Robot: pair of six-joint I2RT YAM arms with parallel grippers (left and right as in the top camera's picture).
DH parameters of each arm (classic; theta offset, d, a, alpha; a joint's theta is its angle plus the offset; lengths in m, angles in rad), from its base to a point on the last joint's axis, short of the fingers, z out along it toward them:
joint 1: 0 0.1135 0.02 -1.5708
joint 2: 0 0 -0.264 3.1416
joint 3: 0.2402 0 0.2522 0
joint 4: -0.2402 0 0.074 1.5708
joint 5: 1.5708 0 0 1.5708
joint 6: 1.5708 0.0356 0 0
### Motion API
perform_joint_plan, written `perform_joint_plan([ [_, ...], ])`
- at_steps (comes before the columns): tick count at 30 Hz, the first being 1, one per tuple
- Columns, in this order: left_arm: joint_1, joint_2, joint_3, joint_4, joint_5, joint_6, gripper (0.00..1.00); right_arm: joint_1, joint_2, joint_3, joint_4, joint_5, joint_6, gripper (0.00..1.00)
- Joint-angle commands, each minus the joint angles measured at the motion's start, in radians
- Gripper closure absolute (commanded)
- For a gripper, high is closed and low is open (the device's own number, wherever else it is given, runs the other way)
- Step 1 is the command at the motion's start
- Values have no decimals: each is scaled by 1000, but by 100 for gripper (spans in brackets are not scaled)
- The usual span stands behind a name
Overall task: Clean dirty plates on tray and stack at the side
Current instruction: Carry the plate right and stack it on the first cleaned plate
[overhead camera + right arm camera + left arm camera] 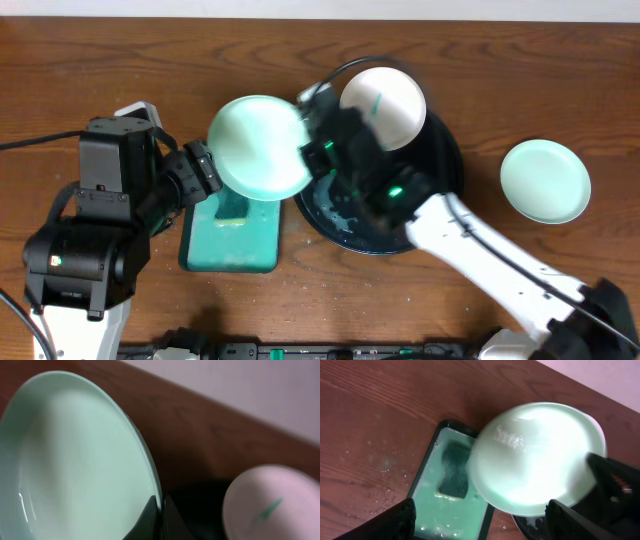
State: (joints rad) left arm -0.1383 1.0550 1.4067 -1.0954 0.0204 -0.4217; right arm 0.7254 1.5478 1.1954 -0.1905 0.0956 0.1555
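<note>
I will next move my right gripper past the black round tray (440, 175) and down onto the other pale green plate (545, 181) to release, because that plate is clear of both trays.
My right gripper (312, 150) is shut on the rim of a pale green plate (258, 146) and holds it in the air over the teal rectangular tray (232, 240); the pinch shows in the right wrist view (161, 510). The same plate (537, 457) takes up part of the left wrist view, right of its middle. My left gripper (480, 522) is open and empty, just below and to the left of the plate. A white plate with a teal streak (385, 105) lies on the black round tray (440, 175). A third pale green plate (545, 180) lies on the table at the right.
The teal rectangular tray holds soapy liquid and a dark sponge (454, 470). Water drops lie on the wood (382, 462) left of it. Cables run at the table's left edge (30, 145) and over the black tray.
</note>
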Motion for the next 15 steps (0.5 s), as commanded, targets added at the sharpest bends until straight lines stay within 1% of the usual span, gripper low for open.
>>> perform_joint_plan([
  [1,2,3,16,0,-2,-2,17,-198,-140,9,-92,-202,187,99],
  [2,2,3,16,0,-2,-2,17,-230,-152,9,-113,-202,201,99],
  [3,2,3,16,0,-2,-2,17,-368,-190,9,-208,-190,255,99],
  [4,2,3,16,0,-2,-2,17,-426,-199,9,-247,-181,280,99],
  [5,2,3,16,0,-2,-2,17,-536,-207,9,-317,-159,327,99],
  [6,2,3,16,0,-2,-2,17,-585,-207,9,-346,-150,342,99],
  [7,2,3,16,0,-2,-2,17,-723,-200,7,-421,-122,367,99],
  [8,2,3,16,0,-2,-2,17,-809,-190,7,-460,-104,372,99],
  [9,2,3,16,0,-2,-2,17,-858,-182,7,-484,-94,372,99],
  [10,2,3,16,0,-2,-2,17,-961,-160,7,-515,-88,372,99],
  [11,2,3,16,0,-2,-2,17,-1029,-140,7,-532,-77,372,99],
  [13,2,3,16,0,-2,-2,17,-1113,-103,7,-548,-56,372,99],
  [14,3,3,16,0,-2,-2,17,-1195,-54,7,-563,-47,372,99],
  [15,2,3,16,0,-2,-2,17,-1228,-27,7,-573,-42,372,99],
])
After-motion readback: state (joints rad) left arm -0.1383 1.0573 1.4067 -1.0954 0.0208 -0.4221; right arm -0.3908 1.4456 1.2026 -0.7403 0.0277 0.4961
